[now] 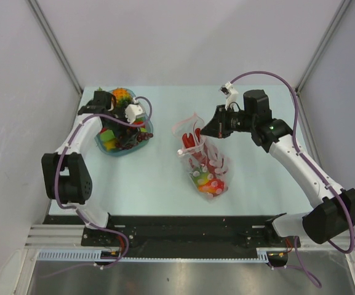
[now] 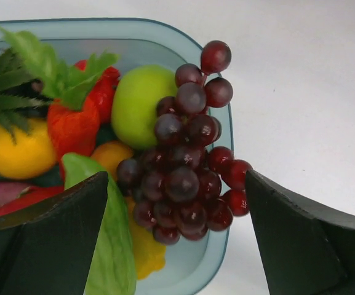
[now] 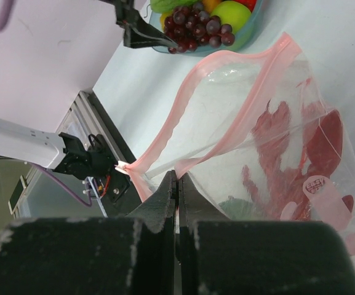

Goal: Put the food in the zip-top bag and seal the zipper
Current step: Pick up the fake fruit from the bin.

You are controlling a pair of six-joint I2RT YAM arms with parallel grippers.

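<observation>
The middle of the grape bunch point(image 1: 128, 142) point(image 2: 183, 172) lies just below my left gripper. Its open fingers straddle the bunch, so it lowers and closes there next.
The food lies heaped in a blue-green tray point(image 2: 165, 37): a purple grape bunch point(image 2: 183, 172), a green apple point(image 2: 137, 104), red, yellow and leafy pieces. My left gripper point(image 2: 176, 178) is open just above the tray's corner, with the grapes between its fingers and untouched. The tray point(image 1: 125, 152) sits at the table's far left. The zip-top bag point(image 1: 208, 166) lies mid-table, mouth held up, with several food pieces point(image 1: 209, 181) inside. My right gripper point(image 3: 177, 175) is shut on the near lip of the pink zipper point(image 3: 226, 67), and the bag's mouth gapes open.
Grey walls point(image 1: 17, 92) close in the pale table on the left, back and right. A black rail point(image 1: 183, 230) runs along the near edge between the arm bases. The left arm's elbow point(image 1: 66, 175) stands near the table's left edge.
</observation>
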